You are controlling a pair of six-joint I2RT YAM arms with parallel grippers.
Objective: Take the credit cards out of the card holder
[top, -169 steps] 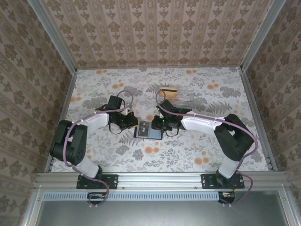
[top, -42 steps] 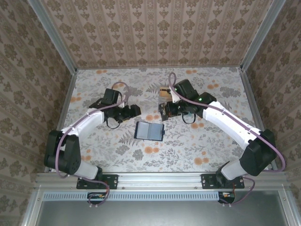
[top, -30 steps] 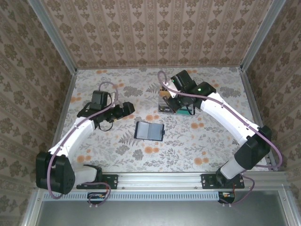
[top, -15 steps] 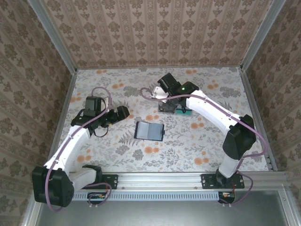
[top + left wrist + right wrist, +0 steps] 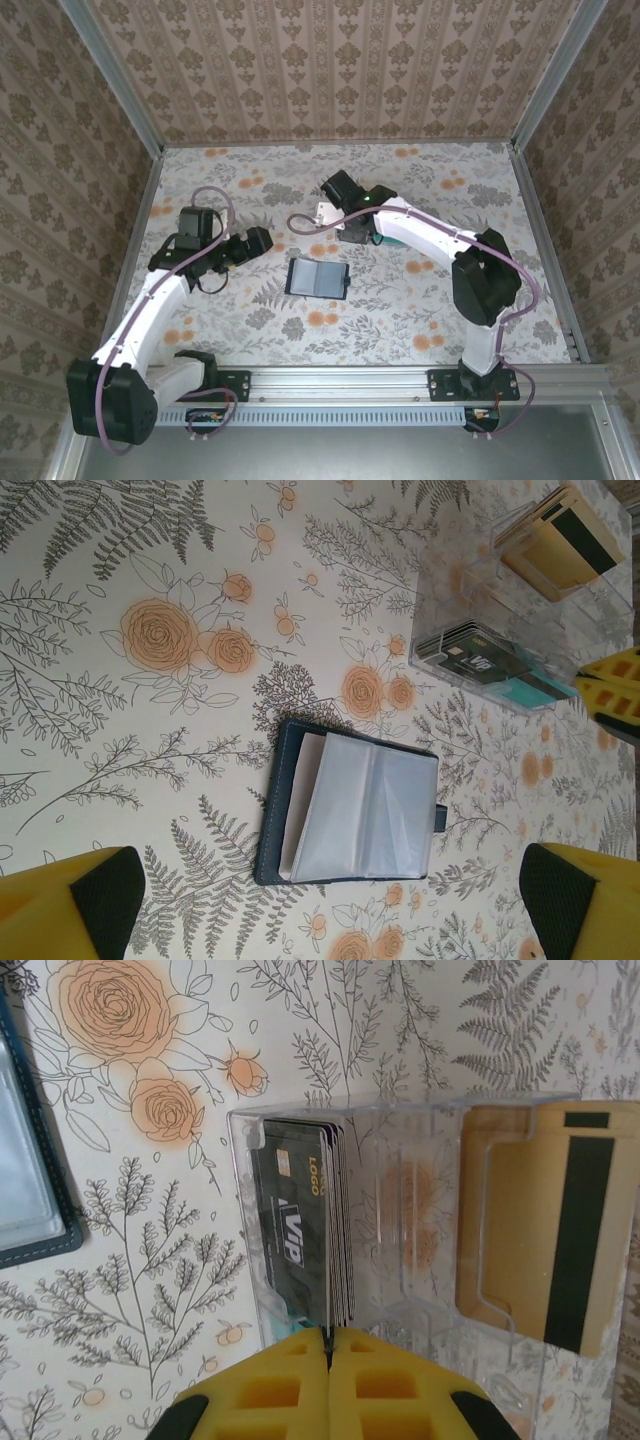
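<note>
My right gripper moves down along the black VIP card (image 5: 293,1228) toward the box side nearest the card holder and releases next, as its card stands in that stack.
The dark navy card holder (image 5: 317,278) lies open on the flowered table; its blue-grey pockets (image 5: 368,814) face up and look flat. Up and to the left of it hovers my left gripper (image 5: 257,242), with yellow fingers (image 5: 72,904) spread wide and nothing between them. My right gripper (image 5: 328,1338) is shut on the edge of a thin credit card standing in a stack with a black VIP card (image 5: 293,1228) inside a clear plastic box (image 5: 400,1210). That gripper (image 5: 352,226) sits over the box, behind the holder.
A gold card with a black stripe (image 5: 545,1228) stands in the box's other compartment. The clear box (image 5: 500,630) lies just beyond the holder. Bare flowered table surrounds the holder, with walls at the back and sides.
My right wrist has swung left over the clear box, still shut. My left arm has pulled back to the left, away from the holder. The holder has not moved.
</note>
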